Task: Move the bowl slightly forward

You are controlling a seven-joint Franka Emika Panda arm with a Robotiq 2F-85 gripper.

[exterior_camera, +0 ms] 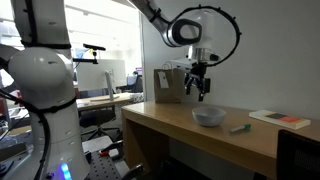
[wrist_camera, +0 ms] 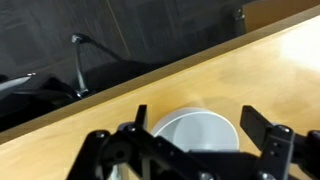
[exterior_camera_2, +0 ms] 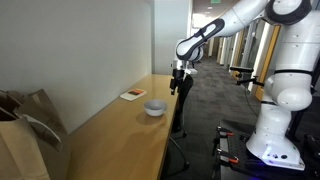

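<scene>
The open fingers are still well above the bowl's rim (wrist_camera: 157, 127), so the gripper will move outward and down onto it on the side by the green object.
The bowl (exterior_camera: 208, 117) is small, shallow and pale grey-white. It sits on the wooden table (exterior_camera: 180, 130) near its front edge, and shows in both exterior views (exterior_camera_2: 154, 108). My gripper (exterior_camera: 201, 88) hangs above the bowl with clear air between them, fingers pointing down. In the wrist view the bowl (wrist_camera: 196, 132) lies between and below my two spread fingers (wrist_camera: 200, 125). The gripper is open and empty.
A flat book-like slab (exterior_camera: 279, 119) lies on the table beyond the bowl, also visible in an exterior view (exterior_camera_2: 133, 95). A small green object (exterior_camera: 238, 128) lies beside the bowl. A brown paper bag (exterior_camera: 169, 85) stands at the table's end by the wall.
</scene>
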